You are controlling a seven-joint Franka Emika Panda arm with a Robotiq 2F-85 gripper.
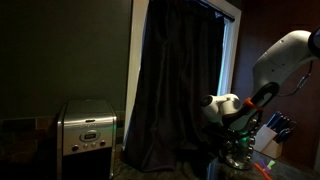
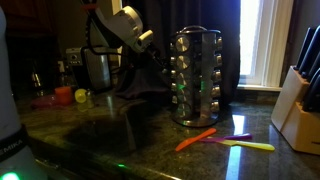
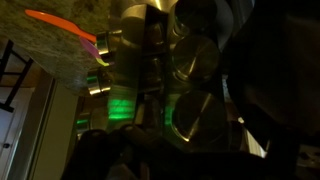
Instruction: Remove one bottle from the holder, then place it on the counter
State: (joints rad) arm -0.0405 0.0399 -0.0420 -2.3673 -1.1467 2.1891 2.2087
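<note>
My gripper edges in toward the holder and onto the round bottle cap (image 3: 198, 115) close in front next. The bottles sit in the holder with their caps outermost.
The holder (image 2: 197, 75) is a round shiny metal rack stacked with rows of small bottles, standing on the dark counter (image 2: 110, 135). It also shows low in an exterior view (image 1: 240, 152), glinting green. My gripper (image 2: 158, 52) hangs just beside the holder's upper part, at about the height of its top rows. In the wrist view the holder (image 3: 165, 70) fills the picture, with a round bottle cap (image 3: 198, 115) close in front. The fingers are dark shapes, and whether they are open or shut does not show.
An orange utensil (image 2: 197, 140) and a yellow one (image 2: 250, 146) lie on the counter in front of the holder. A knife block (image 2: 300, 100) stands at one end. A brushed-steel appliance (image 1: 87, 125) and a dark curtain (image 1: 175, 80) stand behind.
</note>
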